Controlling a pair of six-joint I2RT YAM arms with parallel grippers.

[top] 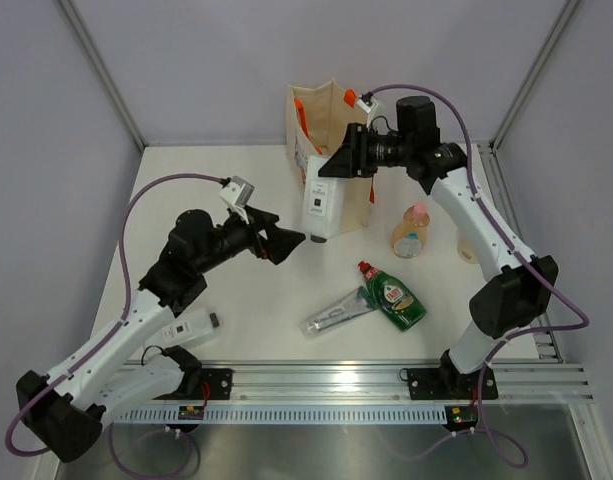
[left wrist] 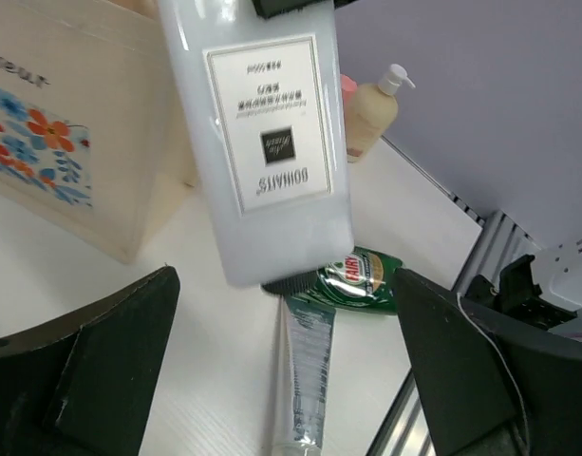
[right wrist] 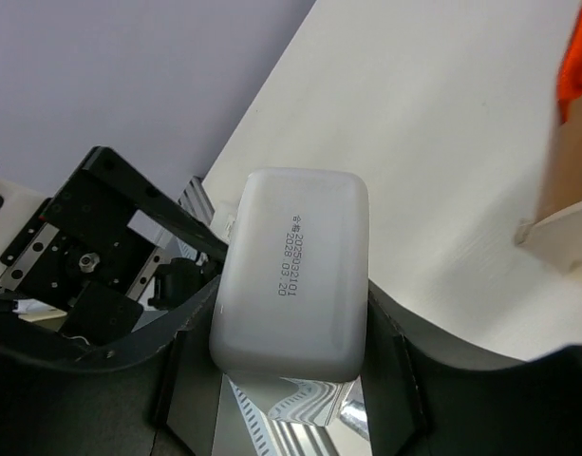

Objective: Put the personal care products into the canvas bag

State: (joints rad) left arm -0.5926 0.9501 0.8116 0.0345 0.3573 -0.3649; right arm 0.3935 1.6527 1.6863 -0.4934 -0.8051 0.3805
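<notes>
The white bottle is still hanging outside the bag, so my right gripper should go up, move outward over the bag's opening (top: pixel 328 118), then go down and let go of the bottle.
My right gripper (top: pixel 338 163) is shut on a white bottle (top: pixel 319 205), which hangs cap-down just in front of the canvas bag (top: pixel 321 110). The right wrist view shows the bottle's flat base (right wrist: pixel 292 271) clamped between the fingers (right wrist: pixel 433 380). Just left of the bottle, my left gripper (top: pixel 286 240) is open and apart from it. In the left wrist view the bottle (left wrist: pixel 272 142) hangs above the wide-open fingers (left wrist: pixel 91 380). On the table lie a silvery-green tube (top: pixel 338 313), a green red-capped bottle (top: pixel 394 297) and another white bottle (top: pixel 183 327). An amber pink-capped bottle (top: pixel 412 232) stands upright.
A beige pump bottle (top: pixel 468 245) stands at the right, partly behind my right arm. The bag's flower print (left wrist: pixel 34 142) faces my left wrist camera. A metal rail (top: pixel 336 380) runs along the near edge.
</notes>
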